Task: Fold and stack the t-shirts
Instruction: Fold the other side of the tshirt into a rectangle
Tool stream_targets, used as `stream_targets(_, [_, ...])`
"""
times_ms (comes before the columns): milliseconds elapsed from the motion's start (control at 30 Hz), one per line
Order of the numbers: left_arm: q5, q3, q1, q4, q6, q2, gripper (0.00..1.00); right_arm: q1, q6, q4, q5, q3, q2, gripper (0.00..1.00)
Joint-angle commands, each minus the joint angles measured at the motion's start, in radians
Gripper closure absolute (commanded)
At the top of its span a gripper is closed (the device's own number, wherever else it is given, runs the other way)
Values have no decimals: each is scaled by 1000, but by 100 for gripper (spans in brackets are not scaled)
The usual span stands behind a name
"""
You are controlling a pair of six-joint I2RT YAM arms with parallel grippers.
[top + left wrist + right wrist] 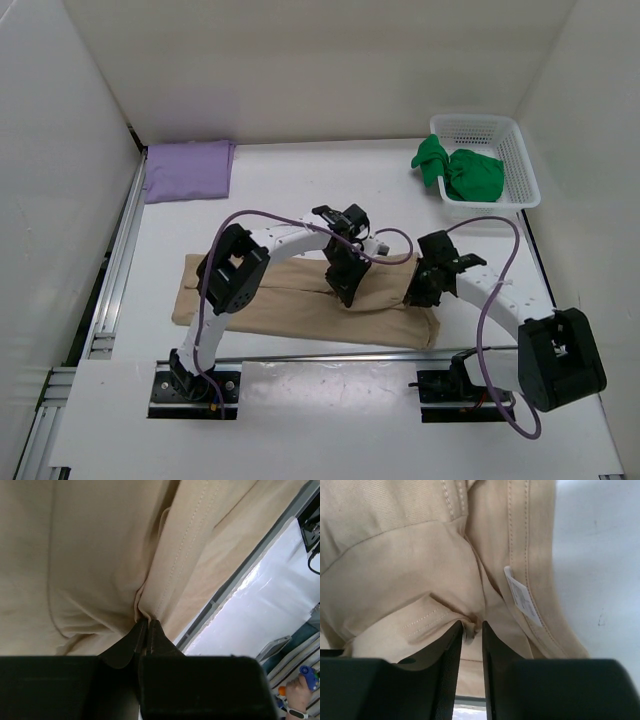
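Observation:
The fold of the tan t-shirt sits loose between my right gripper's fingers, so my right gripper will next move across the t-shirt toward my left gripper, then close at the cloth [399,304] [451,623].
The tan t-shirt [290,305] lies as a long folded band across the near part of the table. My left gripper [343,292] is shut on a pinch of its cloth near the band's middle; the left wrist view shows the black jaws [146,622] closed tight on a tan fold [90,555]. My right gripper [415,295] is at the band's right end. There its jaws [472,626] stand slightly apart, with a small tan fold [395,565] loose between the tips. The lavender t-shirt [188,170] lies folded at the back left. The green t-shirt [462,172] is bunched in the basket.
A white mesh basket [528,170] stands at the back right. White walls enclose the table, and metal rails run along its left side and near edge [330,355]. A white label [520,597] shows on the tan shirt's hem.

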Motion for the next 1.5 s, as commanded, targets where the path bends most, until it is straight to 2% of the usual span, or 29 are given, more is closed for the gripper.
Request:
stream_targets(0, [43,5,1,18,8,-39,90,-1,8,-4,4,-8,-60,72])
stream_targets(133, [52,5,1,18,8,-39,88,-1,17,-27,25,-18,-201,71])
stream_targets(267, [92,5,-8,6,8,-39,85,-1,26,1,44,-18,-266,71])
stream_targets(367, [115,5,-17,-28,8,-39,83,-1,26,50,21,-6,-223,78])
stream_targets(467, [135,-20,-27,-58,8,-39,82,-1,26,71,-2,44,-108,90])
stream_targets(567, [146,-43,-27,-80,8,-49,77,-1,26,135,-64,54,-19,96])
stream_targets(733, [155,-77,-27,-89,8,-49,63,-1,38,225,-131,35,58,96])
stream_targets(767, [155,-77,-27,-89,8,-49,57,-1,38,246,-146,35,67,96])
stream_targets(833, [164,-77,-27,-99,8,-49,51,9,28,255,-192,26,86,98])
stream_targets(867, [164,-77,-27,-99,8,-49,41,9,17,256,-202,26,98,98])
stream_targets(900, [173,-77,-27,-111,8,-49,38,9,3,256,-211,14,98,98])
stream_targets(967, [173,-55,-27,-122,8,-49,35,19,-10,265,-240,-3,98,99])
stream_targets(1100, [173,-26,-27,-180,8,-49,35,30,-63,256,-294,-48,89,100])
stream_targets(1200, [173,-3,-27,-212,8,-58,34,56,-96,213,-303,-83,51,100])
stream_targets(1333, [184,-17,15,-223,8,-99,33,65,-97,144,-274,-141,-93,100])
stream_targets(1467, [173,-44,111,-232,8,-162,30,65,-87,62,-216,-172,-196,100])
